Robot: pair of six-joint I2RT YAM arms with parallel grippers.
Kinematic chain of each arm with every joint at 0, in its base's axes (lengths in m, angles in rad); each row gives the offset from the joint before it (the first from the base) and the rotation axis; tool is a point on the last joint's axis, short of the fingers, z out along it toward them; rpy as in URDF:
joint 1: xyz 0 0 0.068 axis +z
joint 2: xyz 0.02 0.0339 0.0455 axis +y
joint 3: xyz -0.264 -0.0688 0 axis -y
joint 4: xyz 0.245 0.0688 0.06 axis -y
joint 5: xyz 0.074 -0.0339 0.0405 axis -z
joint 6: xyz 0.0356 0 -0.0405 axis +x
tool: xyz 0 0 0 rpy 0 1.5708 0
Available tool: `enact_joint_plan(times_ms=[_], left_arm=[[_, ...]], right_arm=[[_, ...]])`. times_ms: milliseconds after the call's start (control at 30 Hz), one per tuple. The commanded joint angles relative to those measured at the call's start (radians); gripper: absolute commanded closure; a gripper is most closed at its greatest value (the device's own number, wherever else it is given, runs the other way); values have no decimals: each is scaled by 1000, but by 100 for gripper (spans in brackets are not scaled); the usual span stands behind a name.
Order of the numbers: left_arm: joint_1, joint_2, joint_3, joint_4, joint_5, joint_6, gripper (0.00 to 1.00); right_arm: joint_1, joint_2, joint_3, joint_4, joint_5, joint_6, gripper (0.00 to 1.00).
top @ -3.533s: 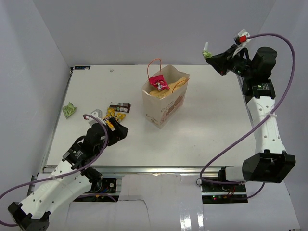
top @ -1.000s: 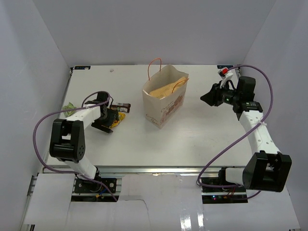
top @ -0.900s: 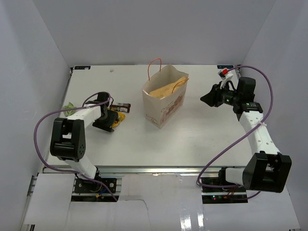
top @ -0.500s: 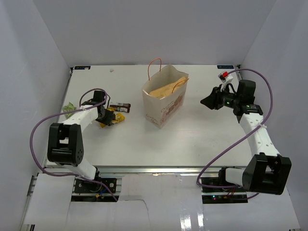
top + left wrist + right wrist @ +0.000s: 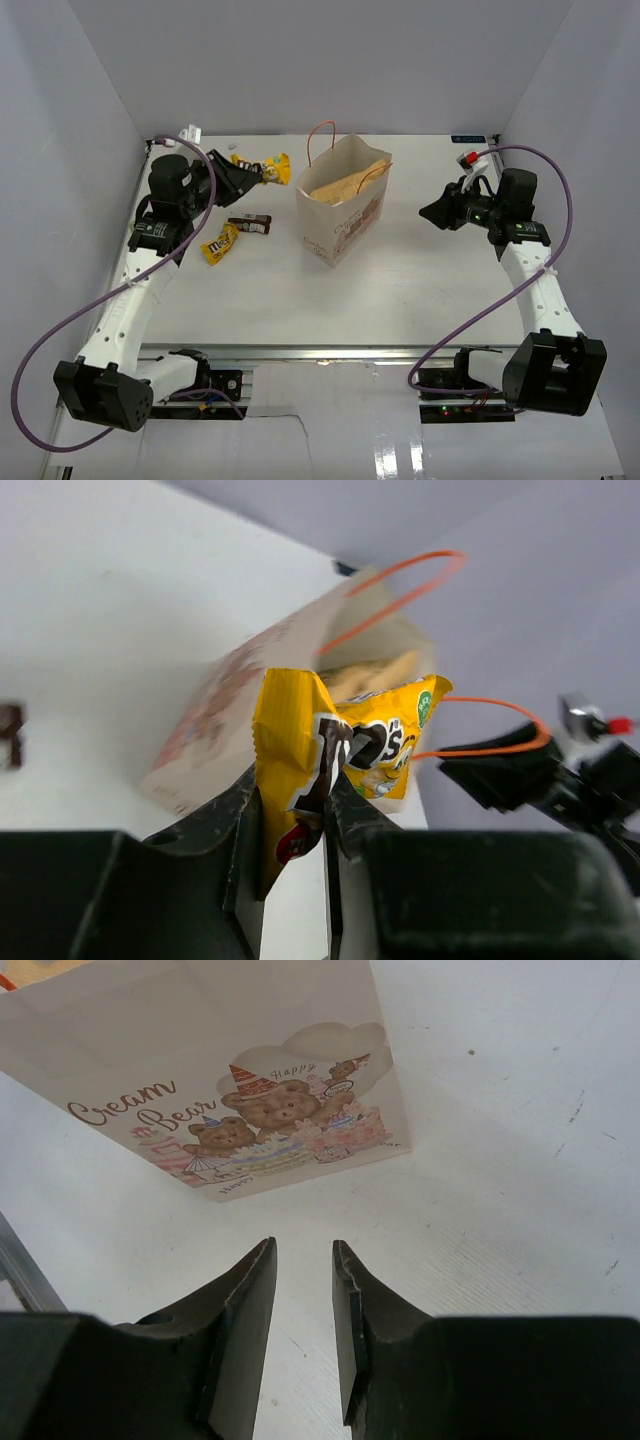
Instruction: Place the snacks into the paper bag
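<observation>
My left gripper moves over the paper bag's open far part next, since the tan snack bag point(image 5: 345, 183) fills the near part of the paper bag's opening.
The cream paper bag point(image 5: 343, 210) stands upright mid-table, with a tan crinkly snack bag point(image 5: 345, 183) sticking out of its top. My left gripper point(image 5: 256, 176) hangs in the air just left of the bag's mouth, shut on a yellow candy packet point(image 5: 277, 167). The left wrist view shows that packet point(image 5: 298, 745) pinched between the fingers, with the paper bag point(image 5: 225, 720) and its orange handles point(image 5: 400, 588) beyond. A second yellow packet point(image 5: 218, 243) and a dark bar point(image 5: 250, 224) lie on the table. My right gripper point(image 5: 428, 212) hovers right of the bag, open and empty; in its wrist view point(image 5: 303, 1252) the bag's printed side point(image 5: 220, 1070) faces it.
White walls enclose the table on three sides. The left arm's purple cable point(image 5: 190, 235) loops over the left part of the table. The right arm's fingers point(image 5: 510, 770) show in the left wrist view, behind the bag.
My left gripper shut on a yellow packet, lifted it off the table and carried it back and right toward the bag's mouth. The right arm came down a good way.
</observation>
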Motion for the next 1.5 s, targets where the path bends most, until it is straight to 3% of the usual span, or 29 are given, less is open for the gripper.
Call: enact_joint_plan(times_ms=[0,233,533,667,700,800,967,1033,1133,1167,1267,1400,1467], left_arm=[[-91,41,131,97,58,113,100],[-315,266,366,65,-124,180,100],[-422,489,571,20,-454,165,99],[-447,556,656,-26,-437,157,64],[-450,569,674,-40,-430,159,50],[-459,581,717,-69,-405,148,38],[-461,534,728,-84,-431,143,33],[-461,472,703,-100,-477,162,33],[-441,330,554,-120,-642,156,35],[-418,293,438,-123,-658,121,36],[-260,178,274,-162,-574,49,36],[-26,101,-12,-175,-428,-89,22],[18,107,-65,-169,-402,-142,22]], right_arm=[[-8,-16,-10,-6,-16,-23,65],[-10,-36,-21,-10,-10,-23,65],[-21,-79,-41,-14,-2,-25,65],[-25,-84,-42,-14,3,-26,65],[-27,-84,-41,-14,4,-26,65],[-30,-84,-39,-14,4,-26,65],[-37,-85,-39,-16,3,-28,65],[-40,-87,-41,-17,3,-31,65],[-45,-91,-50,-23,9,-40,65],[-45,-91,-53,-25,13,-43,65],[-48,-91,-67,-29,21,-55,65],[-53,-91,-76,-34,19,-58,65],[-54,-88,-79,-33,18,-58,65]])
